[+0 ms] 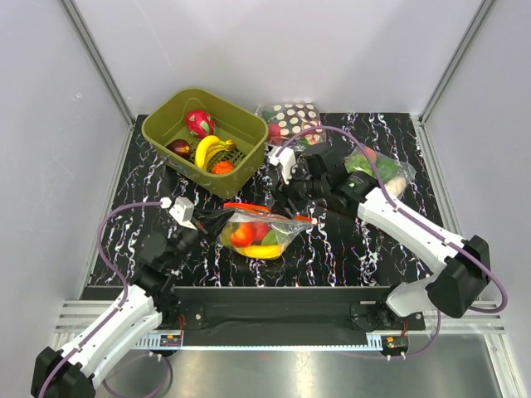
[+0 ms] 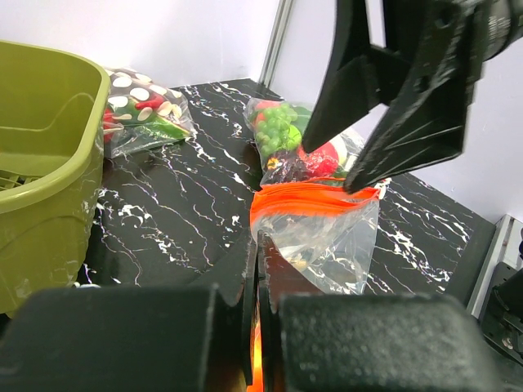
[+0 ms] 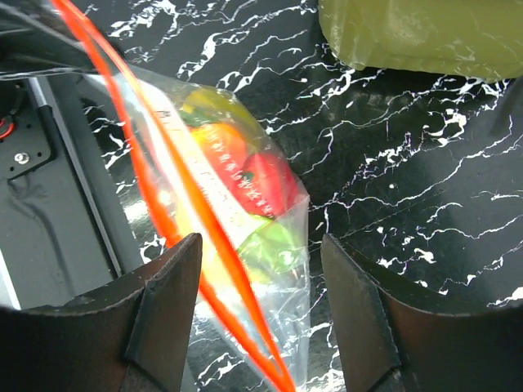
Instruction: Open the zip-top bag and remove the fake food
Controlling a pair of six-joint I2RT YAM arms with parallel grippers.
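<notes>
The right gripper eases left in the wrist view onto the zip strip's edge nearer the red fruit next, because it lies off-center between the gripper's fingers.
The zip-top bag point(image 1: 264, 230) rests on the black mat with its orange-red zip strip point(image 1: 253, 209) on top. It holds the fake food: a red fruit point(image 1: 243, 235), a yellow banana point(image 1: 262, 250) and a green piece. My left gripper point(image 1: 217, 220) is shut on the left end of the zip strip, as the left wrist view shows point(image 2: 260, 249). My right gripper point(image 1: 300, 214) is open at the bag's right end. In the right wrist view its fingers point(image 3: 167, 278) straddle the strip point(image 3: 221, 245) without pinching it, with the red fruit point(image 3: 265, 184) below.
An olive basket point(image 1: 162, 124) at the back left holds a dragon fruit toy point(image 1: 199, 122), a banana and other toys. A polka-dot bag point(image 1: 292, 118) and a vegetable bag point(image 1: 377, 170) lie at the back right. The metal frame runs along the near edge.
</notes>
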